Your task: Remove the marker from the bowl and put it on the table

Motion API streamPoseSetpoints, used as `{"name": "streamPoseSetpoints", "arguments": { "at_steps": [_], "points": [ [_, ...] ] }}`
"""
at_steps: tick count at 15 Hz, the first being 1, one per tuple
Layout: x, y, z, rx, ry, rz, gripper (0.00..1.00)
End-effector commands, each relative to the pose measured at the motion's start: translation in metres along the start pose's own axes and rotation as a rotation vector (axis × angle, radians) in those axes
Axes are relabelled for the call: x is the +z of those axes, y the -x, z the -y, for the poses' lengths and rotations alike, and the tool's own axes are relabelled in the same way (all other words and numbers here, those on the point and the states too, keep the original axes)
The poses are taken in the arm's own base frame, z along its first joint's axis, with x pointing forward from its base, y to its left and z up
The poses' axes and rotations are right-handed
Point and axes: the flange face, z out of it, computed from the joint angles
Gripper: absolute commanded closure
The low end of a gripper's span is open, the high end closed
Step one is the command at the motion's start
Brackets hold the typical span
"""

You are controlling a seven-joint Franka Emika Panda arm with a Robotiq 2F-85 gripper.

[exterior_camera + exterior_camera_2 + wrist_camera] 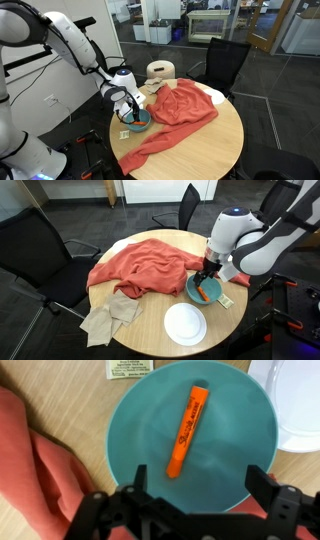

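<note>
The gripper lowers inside the bowl's rim next, until the body of the orange marker (187,431) lies between its fingers, and then it closes.
The orange marker (187,431) lies slanted inside the teal-blue bowl (140,430), also seen in an exterior view (204,293). The bowl (194,285) stands on the round wooden table (155,330) near its edge; in another exterior view it shows as a small teal shape (139,123). My gripper (200,480) hovers just above the bowl with its fingers spread wide, empty, the marker just beyond the fingertips. It shows in both exterior views (131,109) (209,273) right over the bowl.
A red cloth (140,265) covers much of the table and reaches next to the bowl (40,470). A white plate (185,323) lies near the bowl (295,400). A beige cloth (112,315) and a small packet (128,368) are also there. Chairs surround the table.
</note>
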Motion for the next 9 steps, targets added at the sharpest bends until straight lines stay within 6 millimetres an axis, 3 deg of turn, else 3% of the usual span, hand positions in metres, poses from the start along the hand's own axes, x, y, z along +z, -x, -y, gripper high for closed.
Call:
{"name": "streamPoseSetpoints", "arguments": {
  "at_steps": [1, 9],
  "points": [
    [0.019, -0.005, 0.005, 0.038, 0.013, -0.012, 0.00],
    [0.057, 0.013, 0.004, 0.041, 0.052, 0.026, 0.00]
  ]
}}
